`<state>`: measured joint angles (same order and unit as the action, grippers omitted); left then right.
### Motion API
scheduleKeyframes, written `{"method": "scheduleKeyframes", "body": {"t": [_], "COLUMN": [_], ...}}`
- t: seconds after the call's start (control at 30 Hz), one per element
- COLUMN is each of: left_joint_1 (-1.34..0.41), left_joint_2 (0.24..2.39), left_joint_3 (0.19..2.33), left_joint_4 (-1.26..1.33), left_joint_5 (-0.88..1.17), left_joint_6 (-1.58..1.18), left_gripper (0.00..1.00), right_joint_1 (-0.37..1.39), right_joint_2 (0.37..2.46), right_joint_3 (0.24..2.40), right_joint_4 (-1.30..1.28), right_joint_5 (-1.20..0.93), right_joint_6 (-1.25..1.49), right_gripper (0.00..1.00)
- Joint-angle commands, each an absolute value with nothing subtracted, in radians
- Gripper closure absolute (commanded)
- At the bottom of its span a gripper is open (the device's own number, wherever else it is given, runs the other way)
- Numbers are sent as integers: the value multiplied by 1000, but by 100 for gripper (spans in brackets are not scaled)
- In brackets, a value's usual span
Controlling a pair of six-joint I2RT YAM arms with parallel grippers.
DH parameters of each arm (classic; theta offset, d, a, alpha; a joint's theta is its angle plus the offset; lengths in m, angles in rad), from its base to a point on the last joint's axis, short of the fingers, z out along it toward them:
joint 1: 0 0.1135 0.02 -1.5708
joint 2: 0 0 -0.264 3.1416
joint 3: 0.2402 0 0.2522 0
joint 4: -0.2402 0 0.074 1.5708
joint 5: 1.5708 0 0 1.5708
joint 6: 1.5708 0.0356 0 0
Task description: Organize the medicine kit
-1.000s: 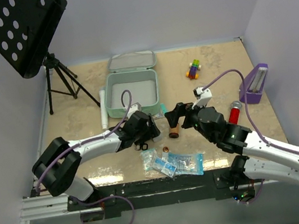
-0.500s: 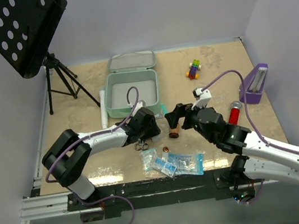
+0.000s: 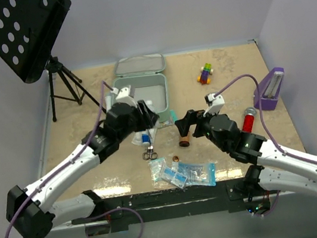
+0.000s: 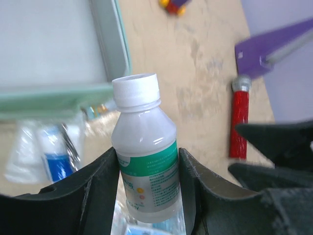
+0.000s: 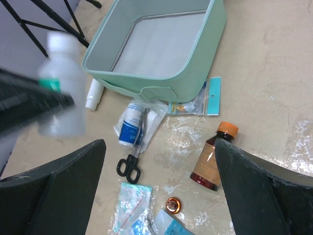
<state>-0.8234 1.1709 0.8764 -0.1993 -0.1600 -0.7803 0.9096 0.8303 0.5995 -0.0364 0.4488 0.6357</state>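
Observation:
The bottle goes outward over the kit's near side in my left gripper next. Then it goes down toward the kit's inside bottom nearest the toy for release, as the kit's bottom is bare.
The medicine kit [image 3: 120,99] is a pale mint-green case lying open at the back of the table, its lid [image 3: 140,65] flat behind it. Its wall shows in the left wrist view [image 4: 110,44] and the right wrist view [image 5: 161,83]. My left gripper [image 3: 142,117] hangs just in front of the kit, shut on a white bottle [image 4: 145,147] with a green label, held level above the table [image 5: 61,83]. My right gripper [image 3: 185,124] stands open over the middle of the table, nothing between its fingers [image 5: 54,196]. A brown bottle [image 5: 210,159] with an orange cap lies on its side close to its right finger.
Black scissors [image 5: 132,156], a blue-and-white packet [image 5: 131,126], a copper cap [image 5: 171,204] and clear plastic packets [image 3: 185,174] lie near the front. A white tube [image 3: 109,111] lies left of the kit. A red-handled tool [image 3: 248,121], purple wedge [image 3: 269,89], toy [image 3: 204,73] and music stand [image 3: 66,91] surround them.
My left gripper closed on the white bottle down by the scissors, then rose and swung back towards the kit with it. The right arm has not moved.

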Motion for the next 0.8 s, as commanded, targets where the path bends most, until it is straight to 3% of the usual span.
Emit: {"method": "scheduleKeyframes", "body": {"t": [0.0,0.13,0.43,0.77], "left_joint_1": [-619,-523,-483,-476], "left_joint_2": [1211,1414,1850,2101], "left_joint_3": [1024,1214,1578,1706], "left_joint_4": [-247,-282,-301,-288], "left_joint_5": [-42,69,192,218], "left_joint_6": [-600,-461,-336,-319], "left_gripper": [50,50,55,57], "right_joint_1": [911,913,911,911], "right_joint_2": [845,868,876,848], "right_joint_3": [609,627,673,692], "right_joint_4": [24,29,-32,-60], "right_joint_5": [430,410,430,400], "right_joint_6": [634,626,572,577], "right_gripper": [2,2,2,2]}}
